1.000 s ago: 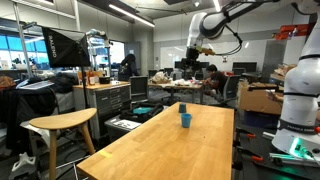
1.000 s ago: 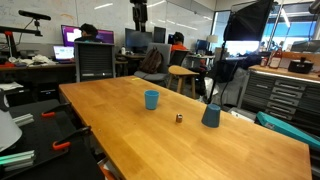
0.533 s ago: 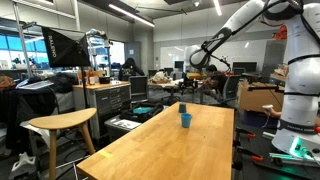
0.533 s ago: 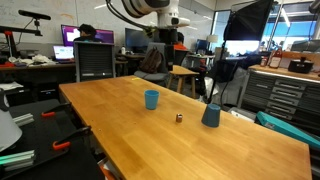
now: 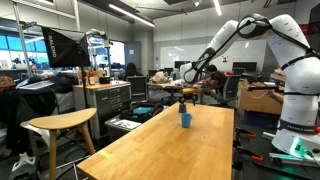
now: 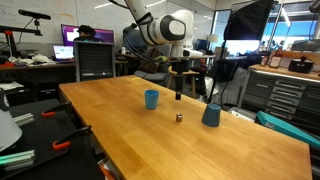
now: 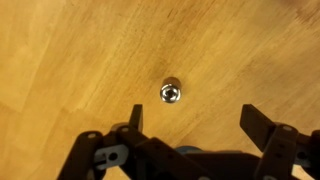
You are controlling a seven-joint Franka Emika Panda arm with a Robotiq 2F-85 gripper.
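My gripper moves down next, fingers open, around the small silver metal piece (image 6: pixel 179 117) (image 7: pixel 171 92), as it lies below my gripper, slightly past the fingers.
A small silver metal piece (image 7: pixel 171 92) lies on the wooden table (image 6: pixel 150 135); in an exterior view the small piece (image 6: pixel 179 117) sits between a light blue cup (image 6: pixel 151 99) and a dark blue cup (image 6: pixel 211 114). My gripper (image 6: pixel 178 92) hangs open above the table, just over and behind the piece, touching nothing. In the wrist view the gripper (image 7: pixel 199 120) has its two black fingers wide apart, with the piece just beyond the left fingertip (image 7: pixel 136 116). In an exterior view the gripper (image 5: pixel 183 95) hovers above the small piece.
A wooden stool (image 5: pixel 62 124) stands beside the table's long edge. Metal drawer cabinets (image 5: pixel 105 99), desks with monitors (image 6: pixel 83 37) and seated people (image 6: pixel 152 58) fill the room behind. A white robot base (image 5: pixel 297 110) stands at the table's end.
The arm has swung down from high above the room to just over the table. The gripper stays open; the cups and the small piece have not moved.
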